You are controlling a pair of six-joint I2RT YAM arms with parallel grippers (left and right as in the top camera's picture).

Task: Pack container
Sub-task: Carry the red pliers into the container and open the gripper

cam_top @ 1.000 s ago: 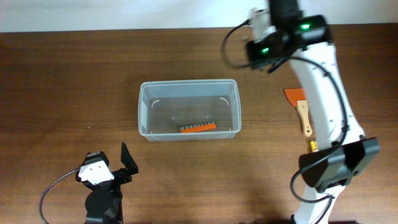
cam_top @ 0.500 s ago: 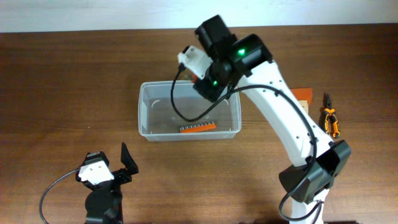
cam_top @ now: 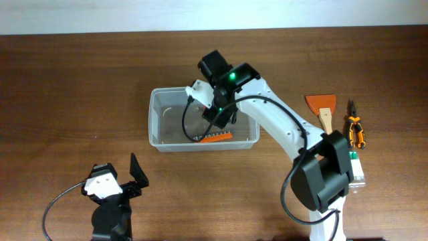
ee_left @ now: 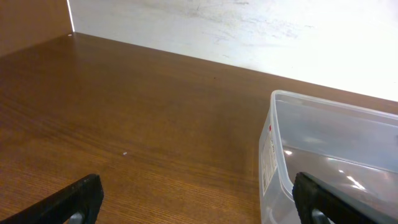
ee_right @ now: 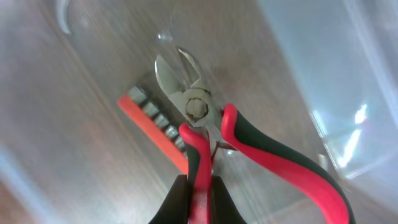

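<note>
I should lower my right gripper a little toward the bottom of the bin next, beside the orange bit holder (cam_top: pixel 215 136), and let go of the side cutters, because they hang inside the bin's sides.
The container (cam_top: pixel 200 89), a clear plastic bin, stands mid-table. An orange bit holder (cam_top: pixel 215 136) lies inside it along the near wall. My right gripper (cam_top: pixel 217 112) reaches down into the bin. In the right wrist view it (ee_right: pixel 199 186) is shut on one handle of red-and-black side cutters (ee_right: pixel 205 118). The cutters hang nose-down just above the bit holder (ee_right: pixel 149 121) and the bin's floor. My left gripper (cam_top: pixel 130 179) is open and empty near the front edge, left of the bin. In the left wrist view it (ee_left: pixel 199 205) faces the bin's left end (ee_left: pixel 273 149).
An orange scraper with a wooden handle (cam_top: pixel 322 108) and orange-and-black pliers (cam_top: pixel 354 130) lie on the table to the right of the bin. A small white-and-green item (cam_top: pixel 357 167) lies beside the right arm's base.
My right arm swung from the back right of the table to over the bin, then lowered into it with the cutters. The left arm has not moved.
</note>
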